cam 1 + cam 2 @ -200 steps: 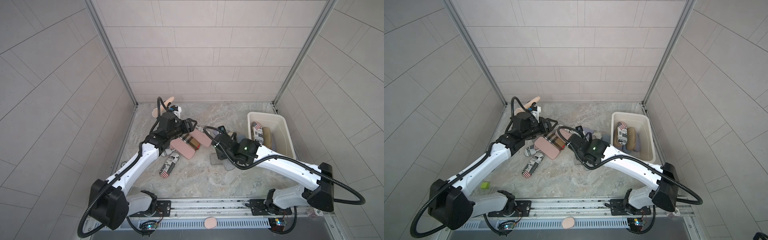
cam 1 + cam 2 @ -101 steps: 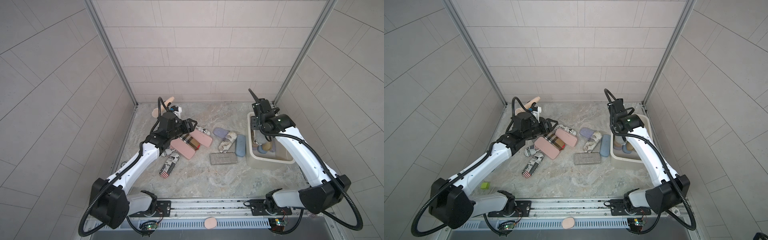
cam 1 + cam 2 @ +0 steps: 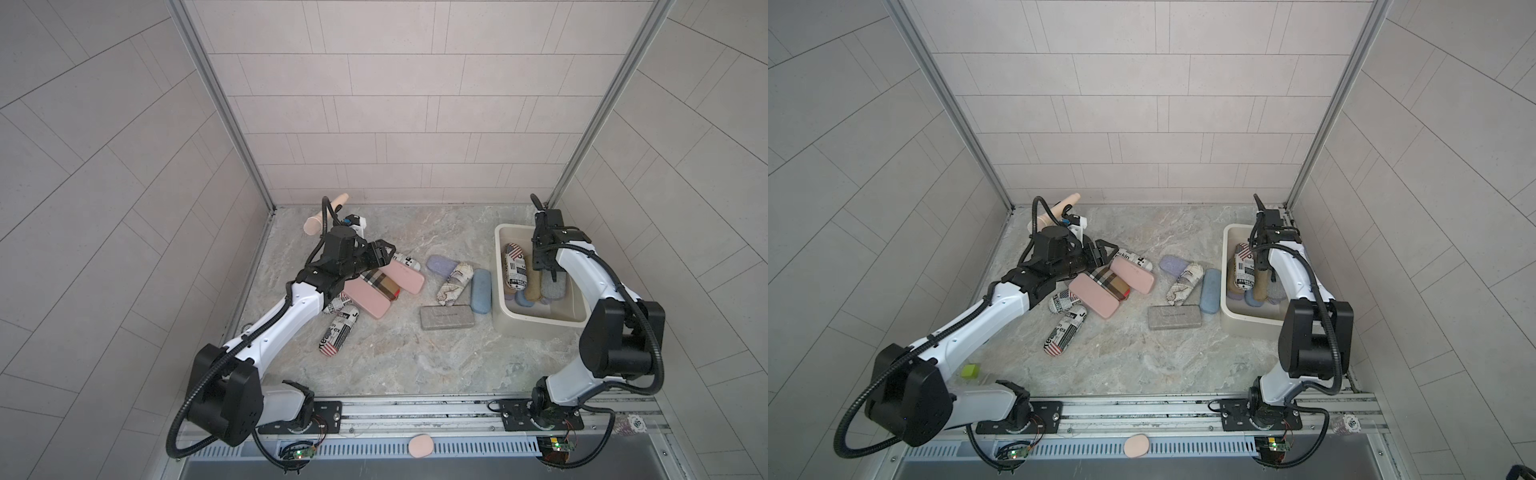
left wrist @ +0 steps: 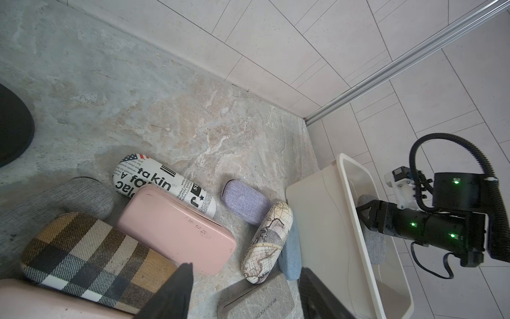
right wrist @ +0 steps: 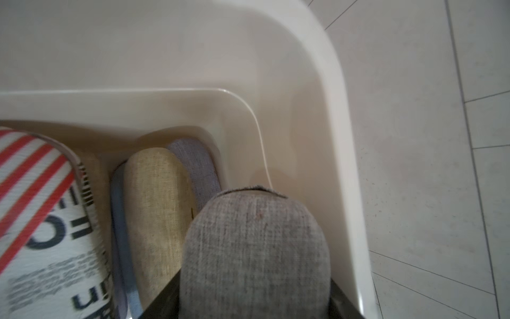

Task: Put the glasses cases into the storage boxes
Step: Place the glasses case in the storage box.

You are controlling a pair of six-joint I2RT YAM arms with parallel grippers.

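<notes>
The right gripper lowers next to the free part of the box beside the tan case, a little outward from its own base, and releases the grey one there, since that part lies below it.
My right gripper [image 3: 549,272] is shut on a grey fabric glasses case [image 5: 256,234] and holds it inside the cream storage box [image 3: 540,323], by the right wall. In the box lie a newspaper-print case [image 3: 515,266], a tan one [image 3: 533,286] and a blue one [image 3: 524,299]. My left gripper [image 3: 384,253] hovers open and empty over a pink case [image 3: 368,297] and a plaid case [image 4: 91,248]. Lavender [image 3: 442,264], map-print [image 3: 455,282], light blue [image 3: 481,291] and grey rectangular [image 3: 446,317] cases lie left of the box.
A peach hair dryer is in the back left corner. Two more newspaper-print cases [image 3: 338,332] lie under my left arm. A small pink oval pad [image 3: 420,445] sits on the front rail, and a green block [image 3: 970,370] lies front left.
My right arm has swung from the middle of the table to the box and lowered into it with the grey case. The left arm has stayed still.
</notes>
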